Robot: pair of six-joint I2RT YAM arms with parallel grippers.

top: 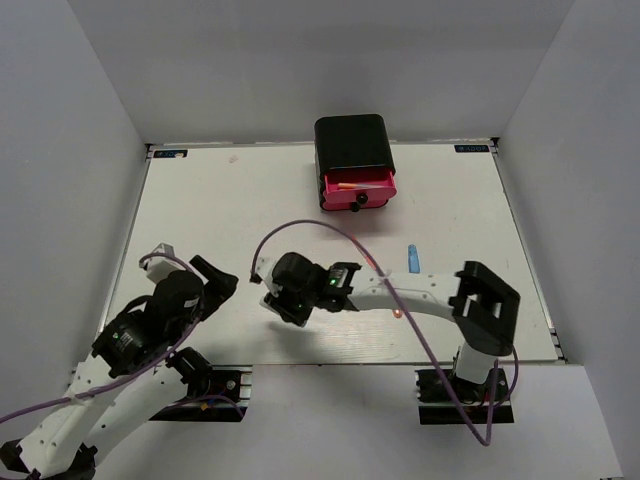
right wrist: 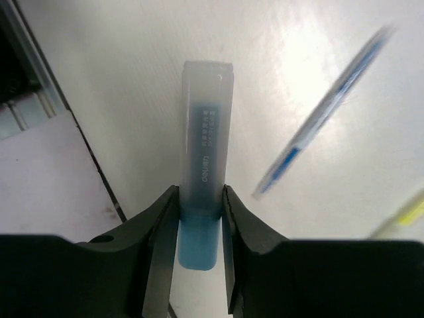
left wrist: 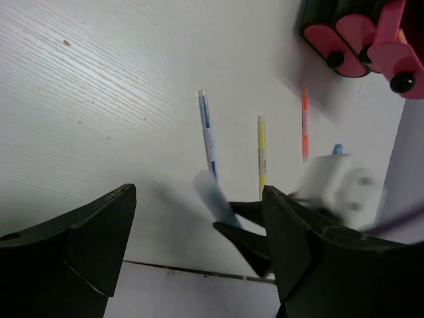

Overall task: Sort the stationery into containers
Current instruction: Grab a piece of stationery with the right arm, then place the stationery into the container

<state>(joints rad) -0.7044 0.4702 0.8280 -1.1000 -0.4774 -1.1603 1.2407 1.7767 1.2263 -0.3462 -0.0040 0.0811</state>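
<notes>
I will next lift my right gripper and bring the blue marker outward over the pink top drawer (top: pixel 357 186) to release it, since the drawer is open, outward of that gripper.
My right gripper (right wrist: pixel 200 218) is shut on a chunky blue marker (right wrist: pixel 207 132) with a frosted cap, low over the table near its front edge (top: pixel 280 300). In the left wrist view that marker (left wrist: pixel 212 195) sticks out of the right gripper's black fingers (left wrist: pixel 248 232). Beyond it lie a blue-grey pen (left wrist: pixel 208 136), a yellow pen (left wrist: pixel 262 152) and an orange pen (left wrist: pixel 305 122). Another blue marker (top: pixel 412 258) lies right of centre. The black cabinet (top: pixel 353 140) stands at the back, its pink top drawer (top: pixel 357 186) pulled out with an orange item (top: pixel 347 187) inside. My left gripper (top: pixel 215 280) stands open and holds nothing.
The blue-grey pen (right wrist: pixel 324 109) lies just right of the held marker, with the yellow pen (right wrist: pixel 404 215) further right. The table's front edge (right wrist: pixel 99 172) runs close on the left. A purple cable (top: pixel 330 232) arcs over the right arm.
</notes>
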